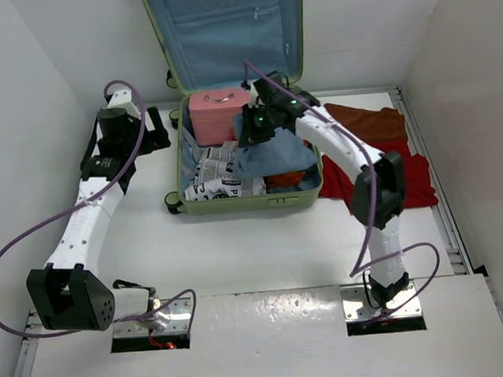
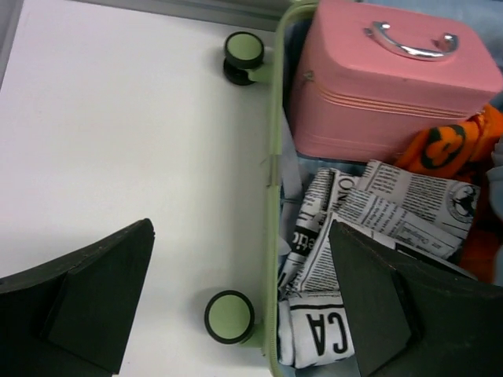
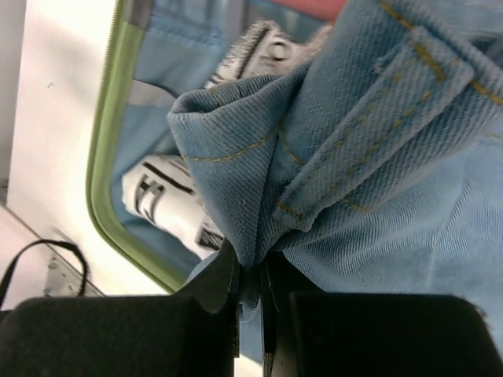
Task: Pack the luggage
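Observation:
The jeans leave the side of the luggage at its wheeled rim uncovered, so the robot's right gripper will next carry them to the left in the top view, over the newspaper-print cloth [image 1: 215,170] [image 3: 178,201] toward the luggage's wheeled rim.
The light-green luggage [image 1: 235,204] lies open at the table's back, its blue-lined lid [image 1: 223,26] upright. Inside are a pink case [image 1: 219,115], a newspaper-print cloth [image 1: 224,173] and an orange item [image 1: 284,180]. My right gripper [image 1: 254,128] is shut on blue denim jeans [image 1: 275,158] and holds them over the luggage's middle; the wrist view shows the denim [image 3: 369,141] pinched between the jaws. My left gripper [image 1: 148,131] is open and empty, above the luggage's left rim [image 2: 275,196] by its wheels [image 2: 229,316].
Red clothing [image 1: 387,157] lies on the table right of the luggage. White walls close in both sides. The pink case [image 2: 385,78] and newspaper-print cloth [image 2: 369,228] show in the left wrist view.

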{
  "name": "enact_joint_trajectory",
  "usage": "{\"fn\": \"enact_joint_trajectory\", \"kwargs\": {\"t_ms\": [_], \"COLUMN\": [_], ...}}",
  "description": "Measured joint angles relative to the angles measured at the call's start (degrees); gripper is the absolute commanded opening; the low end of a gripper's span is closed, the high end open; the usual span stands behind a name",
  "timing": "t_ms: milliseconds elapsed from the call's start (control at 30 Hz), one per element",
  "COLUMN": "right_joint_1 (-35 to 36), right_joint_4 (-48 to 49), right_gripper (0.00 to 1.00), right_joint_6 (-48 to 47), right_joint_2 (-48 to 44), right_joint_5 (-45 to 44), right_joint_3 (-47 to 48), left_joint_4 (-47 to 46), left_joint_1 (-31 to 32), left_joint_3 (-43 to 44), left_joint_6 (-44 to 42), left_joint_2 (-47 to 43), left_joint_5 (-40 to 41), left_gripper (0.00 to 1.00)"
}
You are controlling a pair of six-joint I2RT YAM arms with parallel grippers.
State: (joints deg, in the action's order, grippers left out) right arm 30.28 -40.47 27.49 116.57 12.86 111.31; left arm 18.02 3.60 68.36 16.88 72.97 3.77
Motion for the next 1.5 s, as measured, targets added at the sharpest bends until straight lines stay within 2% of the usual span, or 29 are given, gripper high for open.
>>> {"fn": "enact_joint_trajectory", "kwargs": {"t_ms": [200, 533, 800, 900, 967, 1033, 1100, 1300, 1367, 1500], "right_joint_1": [4.2, 8.8, 9.9, 9.9, 9.9, 10.0, 9.8, 7.5, 5.3, -0.9], "right_joint_4": [1.7, 7.0, 13.1, 16.0, 18.0, 19.8, 20.9, 21.6, 21.4, 20.7], "right_gripper": [0.0, 0.0, 0.0, 0.32, 0.59, 0.72, 0.77, 0.72, 0.68, 0.69], "right_joint_6": [5.0, 15.6, 21.9, 23.8, 24.9, 25.5, 25.6, 23.1, 21.2, 13.9], "right_joint_2": [9.1, 16.0, 19.6, 21.2, 22.2, 22.8, 22.8, 19.6, 15.8, 3.1], "right_joint_5": [0.7, 2.5, 3.3, 4.6, 6.2, 7.6, 8.6, 10.4, 11.1, 13.1], "right_joint_3": [6.2, 12.5, 12.6, 12.6, 12.5, 12.1, 11.3, 7.0, 4.0, -5.2], "left_joint_4": [0.2, 0.5, 0.7, 0.7, 0.8, 0.9, 0.8, 0.8, 0.7, 0.6], "left_joint_1": [-3.0, -6.1, -7.5, -7.7, -7.9, -8.2, -8.2, -8.2, -8.1, -7.0], "left_joint_3": [-1.5, -2.6, -4.9, -5.5, -5.9, -6.0, -6.0, -5.9, -5.8, -5.5], "left_joint_6": [0.4, 0.7, 0.9, 1.3, 1.4, 1.5, 1.7, 1.9, 1.8, 0.8], "left_joint_2": [0.0, 0.1, 0.2, 0.2, 0.2, 0.2, 0.2, 0.2, 0.1, -0.9], "left_joint_5": [-0.6, -3.0, -4.2, -4.7, -5.0, -5.1, -5.1, -5.7, -5.9, -6.1], "left_gripper": [0.99, 0.99, 0.99, 0.99, 0.99, 0.99, 0.99, 0.99, 0.99, 0.99]}}
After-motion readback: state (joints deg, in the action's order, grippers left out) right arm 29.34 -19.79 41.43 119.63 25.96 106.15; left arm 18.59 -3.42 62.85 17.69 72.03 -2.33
